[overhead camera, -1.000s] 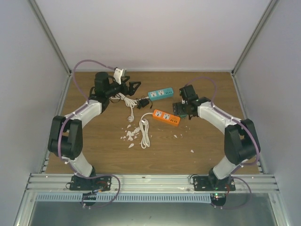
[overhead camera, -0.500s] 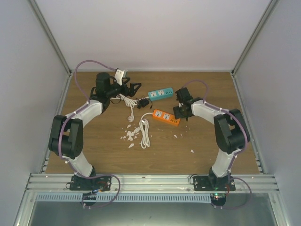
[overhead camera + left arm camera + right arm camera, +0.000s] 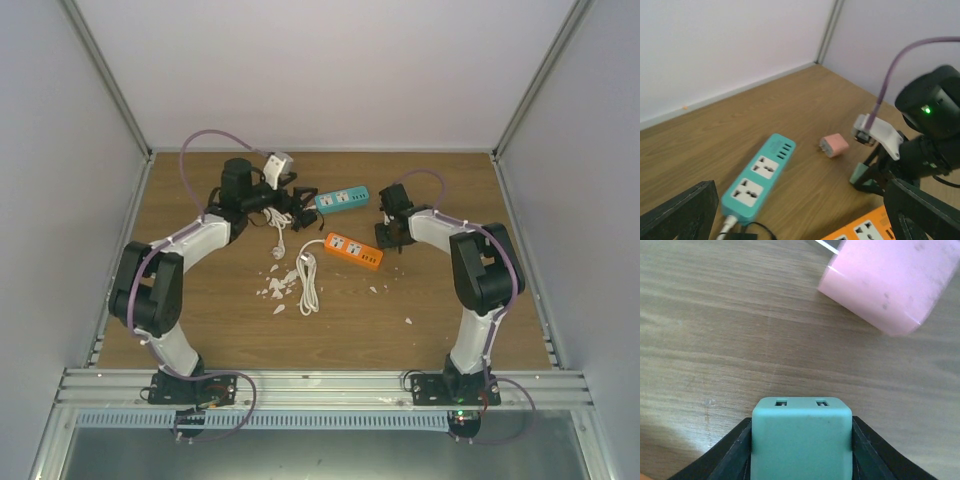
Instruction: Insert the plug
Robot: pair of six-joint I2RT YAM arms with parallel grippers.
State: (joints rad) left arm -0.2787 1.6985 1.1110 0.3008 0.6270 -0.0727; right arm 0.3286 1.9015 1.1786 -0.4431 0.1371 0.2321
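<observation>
The right gripper swings back next, turning toward the white cord, and releases the green plug, since clear wood lies back on the orange strip's near side.
A green plug [image 3: 801,440] sits between the black fingers [image 3: 735,452] of my right gripper [image 3: 801,437], which is shut on its sides, low over the wood. The left wrist view shows the same green plug [image 3: 860,174] beside the right gripper [image 3: 386,236]. A pink plug [image 3: 885,282] lies just beyond it, also visible as the pink plug [image 3: 835,146] with prongs to the left. Between the two arms are the teal power strip [image 3: 341,200] and the orange power strip [image 3: 353,250]. My left gripper [image 3: 800,200] is open and empty above the teal strip [image 3: 760,177].
A white cord [image 3: 309,280] with its plug lies coiled in front of the orange strip [image 3: 865,231], next to several white scraps [image 3: 275,290]. A black adapter [image 3: 300,220] and cable sit under the left arm. White walls enclose the table at back and sides.
The right gripper has closed onto the green plug, and its arm has folded inward. The left arm has swung right toward the teal strip, still open.
</observation>
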